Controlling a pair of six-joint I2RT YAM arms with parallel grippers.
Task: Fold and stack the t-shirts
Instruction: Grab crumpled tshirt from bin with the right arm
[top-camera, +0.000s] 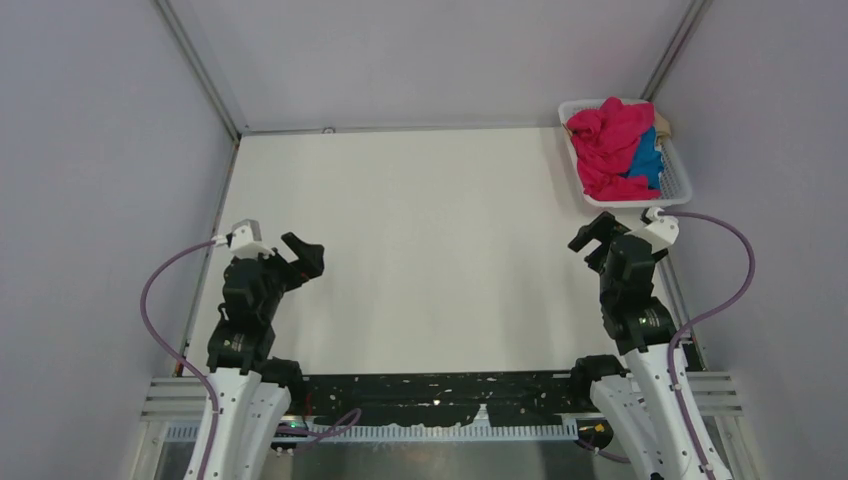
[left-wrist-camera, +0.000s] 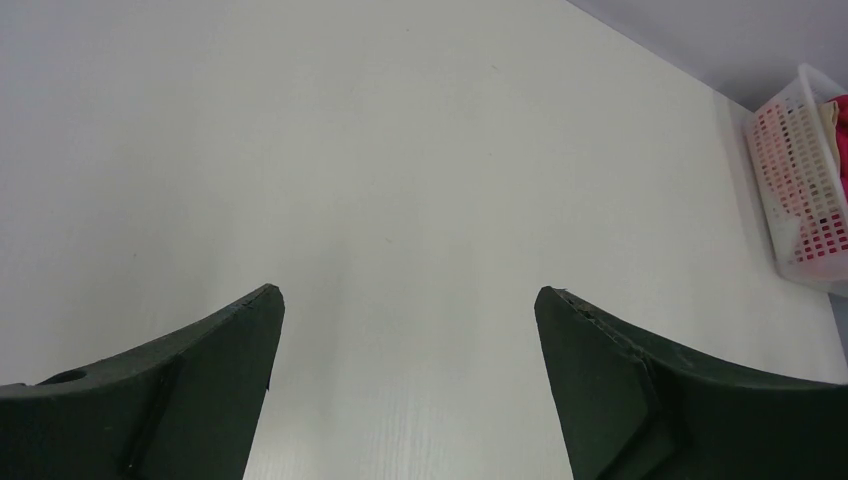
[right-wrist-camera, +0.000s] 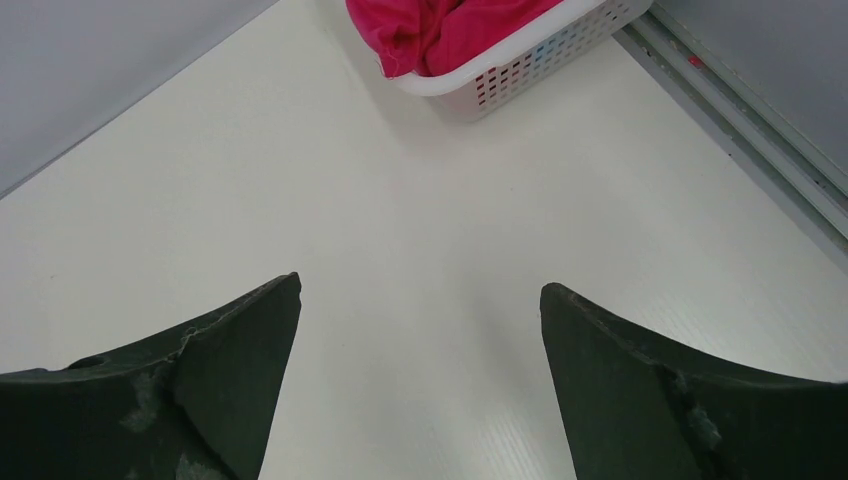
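The t-shirt with the bunched crimson-pink fold (top-camera: 602, 154) (right-wrist-camera: 405, 22) lies over the blue one, so my open right gripper should next move outward over the basket's near rim, then down onto that fold.
A crumpled crimson-pink t-shirt (top-camera: 604, 145) lies in the white lattice basket (top-camera: 682, 188) at the table's far right, over a blue t-shirt (top-camera: 648, 162). A bit of a beige t-shirt (top-camera: 662, 124) shows at the basket's far edge. The pink shirt also shows in the right wrist view (right-wrist-camera: 440, 30). My left gripper (top-camera: 305, 255) is open and empty above the bare table at the left. My right gripper (top-camera: 592, 235) is open and empty just in front of the basket. In the wrist views both grippers, left (left-wrist-camera: 408, 292) and right (right-wrist-camera: 420, 282), stand wide open over white table.
The white table (top-camera: 430, 250) is boxed in by grey walls on the left, back and right. A metal rail (right-wrist-camera: 740, 130) runs along its right edge beside the basket (left-wrist-camera: 800, 180). Cables loop out from both arms near the front edge.
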